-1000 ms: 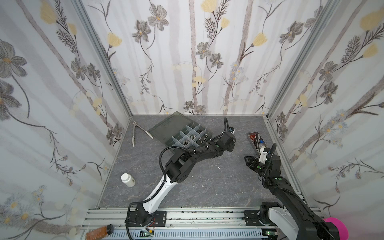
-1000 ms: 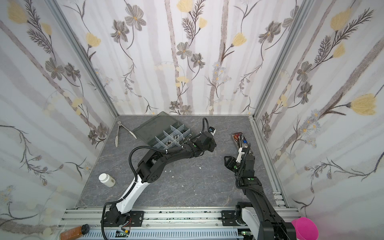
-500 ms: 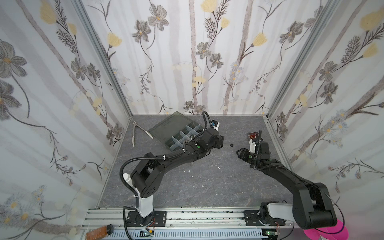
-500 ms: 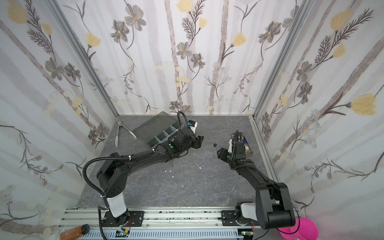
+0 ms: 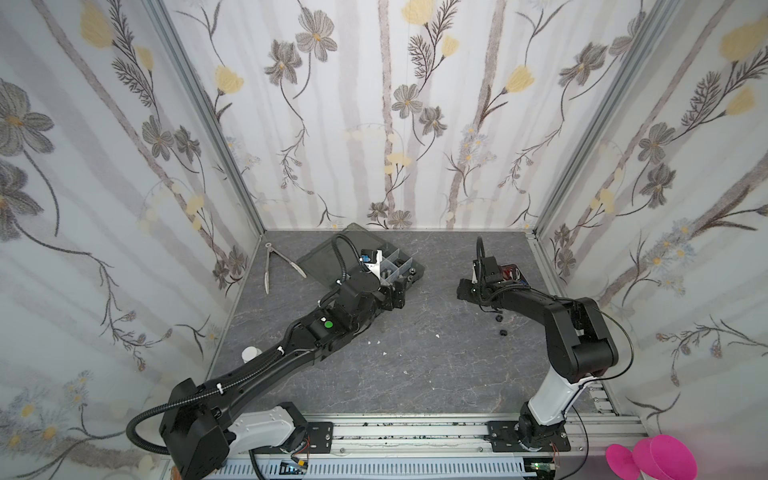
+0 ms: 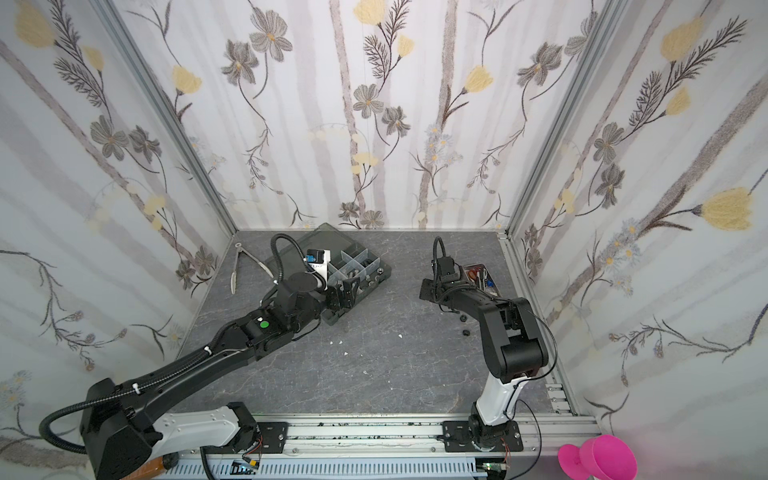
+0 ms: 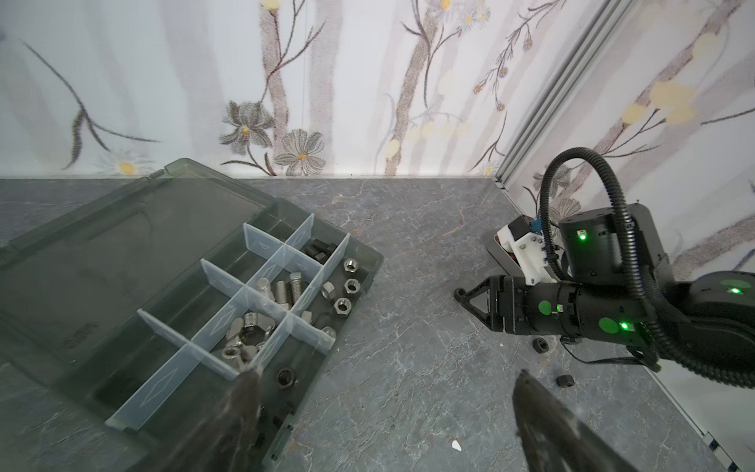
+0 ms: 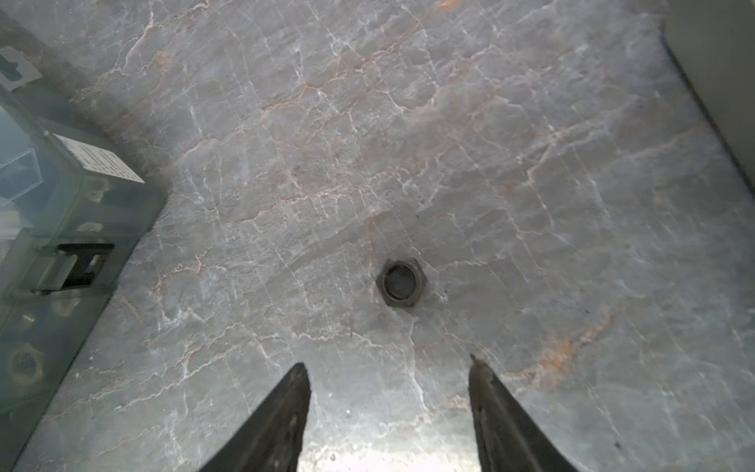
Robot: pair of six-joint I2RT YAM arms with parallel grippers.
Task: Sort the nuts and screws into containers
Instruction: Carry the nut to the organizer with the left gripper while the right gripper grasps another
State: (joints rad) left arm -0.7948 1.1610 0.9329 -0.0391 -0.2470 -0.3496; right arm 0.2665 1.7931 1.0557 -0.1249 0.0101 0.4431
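Note:
The right gripper moves down toward the black nut (image 8: 401, 282) next, since the nut still lies ahead of the open fingers. Both fingers then straddle the nut and close on its sides.
The containers are compartments of a smoky-grey organizer box (image 5: 417, 272) (image 6: 384, 269) (image 7: 369, 261) with its lid open. Silver screws (image 7: 286, 291), a black screw (image 7: 318, 250) and silver nuts (image 7: 345, 286) lie in separate compartments, and a black nut (image 7: 286, 376) lies in the near one. My left gripper (image 5: 399, 291) (image 6: 347, 291) (image 7: 386, 380) hangs open and empty over the box's near right corner. My right gripper (image 5: 461, 289) (image 6: 424, 289) (image 8: 388, 363) is open, low over the floor. A black nut (image 8: 402, 282) lies just ahead of its fingertips, untouched. Two more black nuts (image 5: 498, 318) (image 5: 503, 333) lie beside the right arm.
Long metal tongs (image 5: 268, 266) lie at the back left. A small tray with red-handled tools (image 5: 509, 272) sits behind the right wrist by the right wall. A white bottle (image 5: 250, 354) stands beside the left arm. White scraps (image 5: 374, 342) dot the middle floor.
My left gripper drew back leftward from the floor beside the box to the box's near corner and opened wide. My right arm swung in from the front right toward the middle and its jaws widened.

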